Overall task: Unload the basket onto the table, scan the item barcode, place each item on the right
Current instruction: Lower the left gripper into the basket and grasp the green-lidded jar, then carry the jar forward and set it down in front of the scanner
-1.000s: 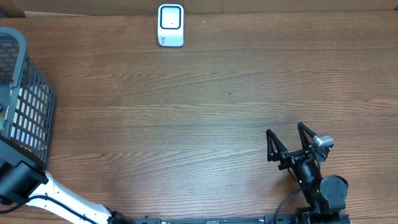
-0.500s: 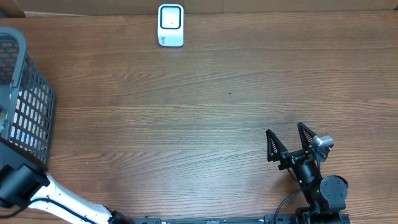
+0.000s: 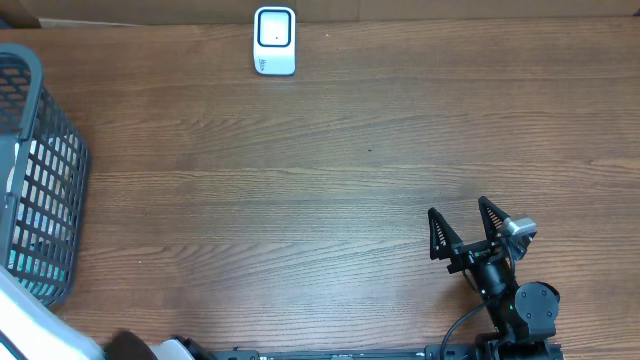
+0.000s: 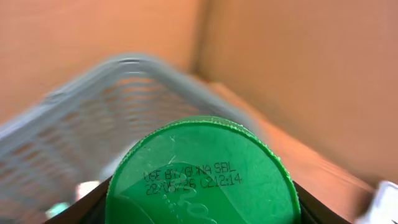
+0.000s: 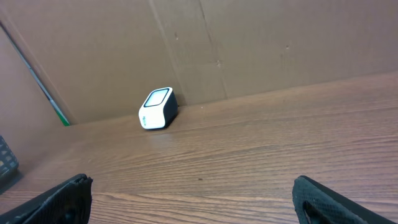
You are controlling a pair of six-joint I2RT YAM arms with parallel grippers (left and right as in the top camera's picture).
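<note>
My left gripper carries the container outward next, away from the basket toward the scanner, then down onto the table just before it, where the wood is bare.
The left wrist view is filled by the item, a container with a round green cap (image 4: 202, 171) that carries a printed date. My left gripper (image 4: 202, 210) is shut on it, dark fingers (image 4: 92, 208) at both sides of the cap. Its body and barcode are hidden. Behind the cap is the grey mesh basket (image 4: 93, 112). The white scanner (image 3: 274, 40) stands at the table's far edge, also in the right wrist view as the scanner (image 5: 156, 108). My right gripper (image 3: 463, 228) rests open at the front right, nothing between its fingers (image 5: 62, 199).
The basket (image 3: 40, 170) stands at the table's left edge. Only a white part of the left arm (image 3: 30, 325) shows in the front left corner overhead. A cardboard wall (image 5: 249, 43) backs the table.
The left arm has drawn back toward the front left corner, mostly out of the overhead view. The basket is where it was. The right arm has not moved.
</note>
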